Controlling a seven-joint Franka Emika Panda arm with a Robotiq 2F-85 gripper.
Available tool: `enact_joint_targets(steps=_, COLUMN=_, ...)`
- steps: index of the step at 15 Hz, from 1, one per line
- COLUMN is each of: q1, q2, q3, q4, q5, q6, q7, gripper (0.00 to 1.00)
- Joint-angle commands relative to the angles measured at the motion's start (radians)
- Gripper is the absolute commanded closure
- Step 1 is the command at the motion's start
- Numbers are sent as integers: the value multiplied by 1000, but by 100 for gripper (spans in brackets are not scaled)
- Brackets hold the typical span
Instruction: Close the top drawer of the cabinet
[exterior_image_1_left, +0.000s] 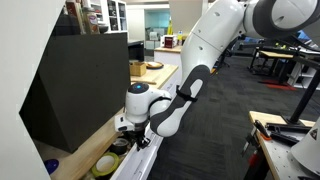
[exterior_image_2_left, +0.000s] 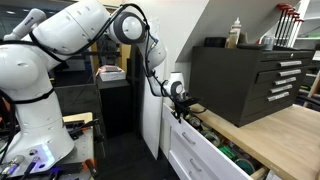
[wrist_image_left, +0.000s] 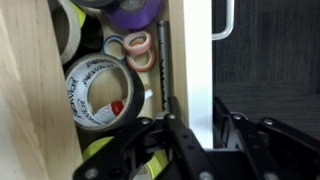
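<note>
My gripper pushes the white front panel toward the countertop's edge next, then releases the panel, since the drawer stands pulled out with tape rolls showing.
The top drawer of the cabinet stands pulled out. Several tape rolls lie inside it. In the wrist view, my gripper straddles the drawer's white front panel. One finger is inside the drawer and the other is outside, near the metal bar handle. The jaws are shut on the panel's top edge. In both exterior views the gripper reaches down at the drawer's front edge. The black fingers can be seen there, clamped over the panel's top edge.
A big black tool chest sits on the light wood countertop above the drawer. Bottles stand on the chest. Desks and equipment stand across the dark floor. A workbench stands nearby.
</note>
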Motion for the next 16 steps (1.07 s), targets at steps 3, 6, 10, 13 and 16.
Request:
enact_joint_targets(steps=3, q1=2, q2=93, q3=-22, q4=154, q5=-3, q6=-51, q7=1, gripper=86)
enact_joint_targets(steps=6, q1=0, q2=106, q3=-15, q4=180, q5=-2, q6=-60, q7=-8, gripper=86)
enact_joint_targets(steps=10, q1=-2, q2=108, q3=-14, q4=187, q5=-2, q6=-57, q7=-12, gripper=88)
enact_joint_targets(steps=13, q1=4, q2=73, q3=-14, q4=150, q5=-6, q6=-61, q7=-10, gripper=38)
enact_joint_targets(steps=16, q1=37, q2=-13, q3=-43, q4=52, q5=-31, q6=-45, q7=26, gripper=20)
